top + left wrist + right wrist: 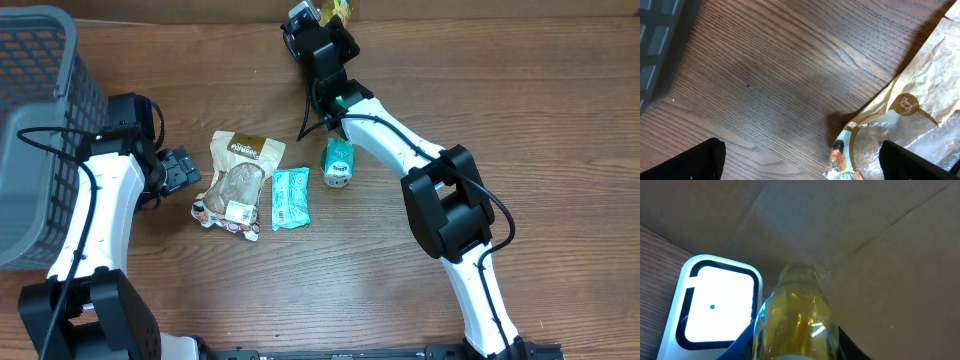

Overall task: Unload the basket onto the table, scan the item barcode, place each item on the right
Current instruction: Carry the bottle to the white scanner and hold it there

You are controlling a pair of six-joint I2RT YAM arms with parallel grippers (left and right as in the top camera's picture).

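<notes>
My right gripper should next swing back and down from the scanner (pixel 300 14) and release the bottle on the empty open wood to the gripper's right in the overhead view.
My right gripper (pixel 796 352) is shut on a clear bottle of yellow contents (pixel 795 315), the item, with one finger on each side. To the bottle's left, close by, sits the white scanner (pixel 715 305) with a lit face and a blue dot. In the overhead view the bottle (pixel 339 10) and scanner (pixel 300 14) are at the table's far edge. No barcode shows. My left gripper (pixel 800 167) hangs open over the wood, nothing between its fingers, and its right finger (pixel 920 162) is over the edge of a brown pouch (pixel 920 110).
A grey basket (pixel 40 120) stands at the left. The brown pouch (pixel 240 175), a teal packet (pixel 290 197) and a green can (pixel 339 163) lie mid-table. A cardboard wall (pixel 865 240) rises behind the scanner.
</notes>
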